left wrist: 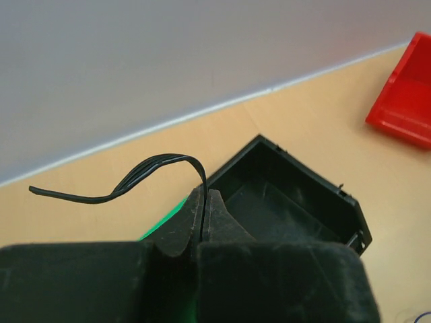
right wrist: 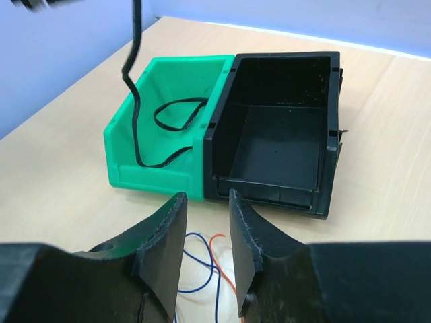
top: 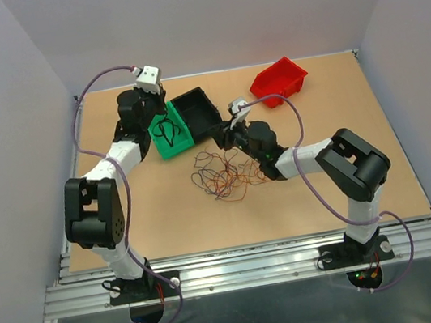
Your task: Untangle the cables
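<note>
I should lower my left gripper toward the bottom of the green bin below it and release the black cable (left wrist: 158,165), because the cable's upper part hangs above the bin's rim.
A tangle of thin black, red and orange-brown cables (top: 221,173) lies on the table in front of the bins. My left gripper (top: 157,112) hovers over the green bin (top: 172,135). In the left wrist view it (left wrist: 204,196) is shut on a black cable (left wrist: 158,165). That cable hangs down into the green bin (right wrist: 155,176), where its loop (right wrist: 178,114) rests. My right gripper (top: 226,137) is open and empty just above the far edge of the tangle. In the right wrist view a blue and an orange wire (right wrist: 209,259) lie below its spread fingers (right wrist: 205,205).
A black bin (top: 196,114) stands against the green bin's right side, and nothing shows inside it (right wrist: 276,141). A red bin (top: 278,80) sits at the back right. White walls enclose the wooden table on three sides.
</note>
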You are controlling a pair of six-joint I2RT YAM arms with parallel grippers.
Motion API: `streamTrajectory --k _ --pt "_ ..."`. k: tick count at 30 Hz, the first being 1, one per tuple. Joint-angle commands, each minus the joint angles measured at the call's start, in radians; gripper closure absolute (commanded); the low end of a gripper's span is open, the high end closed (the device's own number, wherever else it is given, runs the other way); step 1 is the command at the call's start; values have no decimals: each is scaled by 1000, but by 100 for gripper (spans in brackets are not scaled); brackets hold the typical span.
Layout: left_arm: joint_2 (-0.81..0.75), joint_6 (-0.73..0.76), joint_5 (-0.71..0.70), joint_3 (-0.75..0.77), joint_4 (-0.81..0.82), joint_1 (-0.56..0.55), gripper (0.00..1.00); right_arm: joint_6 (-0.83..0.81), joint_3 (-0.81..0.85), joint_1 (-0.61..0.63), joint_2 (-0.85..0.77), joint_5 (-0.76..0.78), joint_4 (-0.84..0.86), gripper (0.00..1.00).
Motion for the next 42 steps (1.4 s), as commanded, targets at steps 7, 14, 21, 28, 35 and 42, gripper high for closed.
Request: streamTrajectory --k 7,14,21,28,35,42 --pt "-12 126 -48 -92 -47 -5 100 2 -43 -13 -63 9 88 63" --pt "60 203 -98 -74 -139 -5 100 13 -43 -13 -56 -5 97 63" --pt "101 247 -81 -38 -271 -19 100 15 -53 -15 -63 0 103 63" --pt "235 227 -117 122 -439 -32 100 19 -57 -16 -62 3 103 63" --pt "221 209 -131 119 -430 -32 80 85 -120 -44 -152 11 36 64" --pt "77 203 -138 38 -386 -34 50 94 -19 -45 -280 57 -499 58"
